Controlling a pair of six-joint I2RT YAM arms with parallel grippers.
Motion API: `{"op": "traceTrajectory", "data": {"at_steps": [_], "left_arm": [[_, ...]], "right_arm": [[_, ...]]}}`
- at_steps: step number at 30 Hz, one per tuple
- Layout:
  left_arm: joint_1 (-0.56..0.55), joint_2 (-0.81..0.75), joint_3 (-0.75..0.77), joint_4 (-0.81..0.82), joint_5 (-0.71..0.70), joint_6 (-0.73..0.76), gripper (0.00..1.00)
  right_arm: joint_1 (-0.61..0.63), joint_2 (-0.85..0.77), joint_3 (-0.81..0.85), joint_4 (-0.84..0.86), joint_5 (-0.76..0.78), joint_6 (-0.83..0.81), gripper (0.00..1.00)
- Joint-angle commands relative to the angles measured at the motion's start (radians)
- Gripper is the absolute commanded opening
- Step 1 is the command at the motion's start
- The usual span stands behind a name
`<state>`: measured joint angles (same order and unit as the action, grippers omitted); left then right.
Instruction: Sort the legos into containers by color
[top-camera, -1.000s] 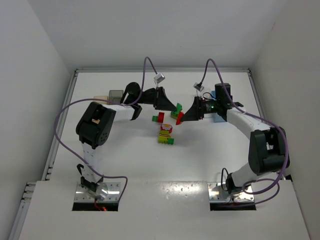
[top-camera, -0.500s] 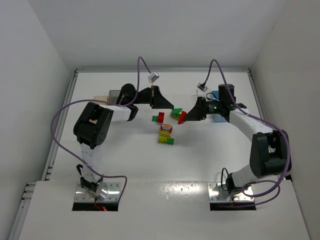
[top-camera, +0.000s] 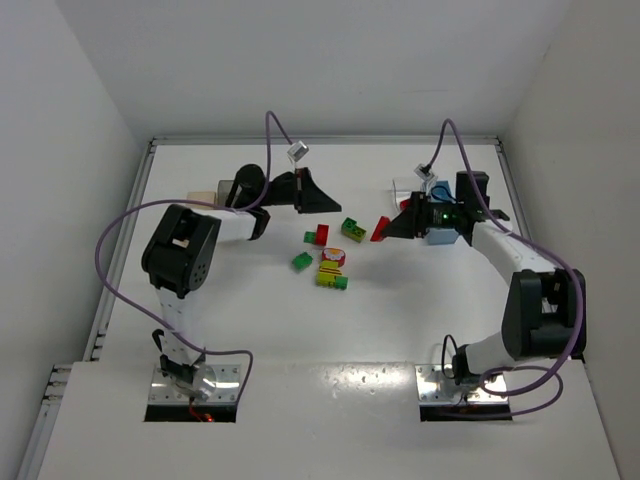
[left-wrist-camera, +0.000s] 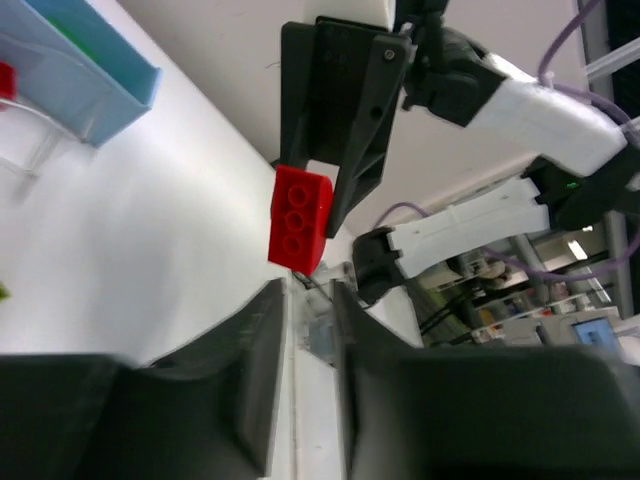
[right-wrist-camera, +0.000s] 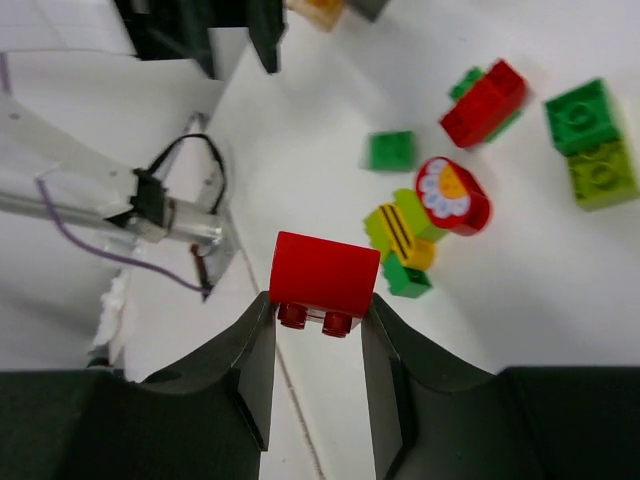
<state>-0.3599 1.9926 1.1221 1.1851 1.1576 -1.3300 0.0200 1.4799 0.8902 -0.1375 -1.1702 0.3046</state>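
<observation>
The clear bin holds a red brick, so next my right gripper will swing outward over it, turn its fingers down and lower the brick it is holding inside.
My right gripper is shut on a red brick and holds it above the table, just left of the light blue bin. The left wrist view shows that red brick too. My left gripper hangs empty with its jaws slightly apart, left of the right one. On the table between them lie a loose green brick, a red-and-green pair, a green and yellow-green pair and a multicoloured cluster. The clear bin stands beyond the right gripper.
An orange bin and a dark grey bin stand at the back left behind my left arm. The white table ends in walls at the back and sides. Purple cables arc above both wrists.
My right gripper has pulled right toward the blue bin with the red brick. My left gripper has drawn back to the left. A green brick now lies left of the cluster.
</observation>
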Motion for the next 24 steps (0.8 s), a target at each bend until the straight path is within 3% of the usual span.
{"op": "traceTrajectory", "data": {"at_steps": [1,2,4,5,6,8,10,12,13,24], "left_arm": [[0.001,-0.066,0.016,-0.069,-0.024,0.130,0.37],[0.001,-0.077,0.016,-0.132,-0.035,0.178,0.40],[0.001,-0.109,0.059,-0.437,-0.108,0.419,0.48],[0.001,-0.130,0.085,-0.582,-0.157,0.537,0.50],[0.001,-0.173,0.143,-0.857,-0.212,0.765,0.50],[-0.019,-0.211,0.185,-1.081,-0.398,0.924,0.50],[-0.028,-0.253,0.200,-1.130,-0.530,1.011,0.53],[-0.028,-0.265,0.200,-1.168,-0.576,1.011,0.66],[-0.028,-0.265,0.200,-1.188,-0.602,1.011,0.67],[-0.017,-0.299,0.170,-1.351,-0.703,1.095,0.71]], "right_arm": [[-0.008,-0.033,0.035,-0.065,0.121,-0.128,0.03],[-0.008,-0.033,0.035,-0.065,0.162,-0.140,0.03],[-0.008,-0.033,0.079,-0.088,0.356,-0.166,0.03],[-0.008,-0.033,0.093,-0.088,0.424,-0.189,0.03],[-0.008,-0.024,0.125,-0.097,0.578,-0.199,0.03],[-0.008,-0.011,0.170,-0.097,0.760,-0.240,0.03],[-0.008,0.017,0.196,-0.097,0.854,-0.249,0.03],[0.001,0.040,0.230,-0.088,0.944,-0.260,0.03],[0.001,0.051,0.230,-0.088,0.969,-0.260,0.03],[0.001,0.184,0.300,-0.099,1.003,-0.326,0.03]]}}
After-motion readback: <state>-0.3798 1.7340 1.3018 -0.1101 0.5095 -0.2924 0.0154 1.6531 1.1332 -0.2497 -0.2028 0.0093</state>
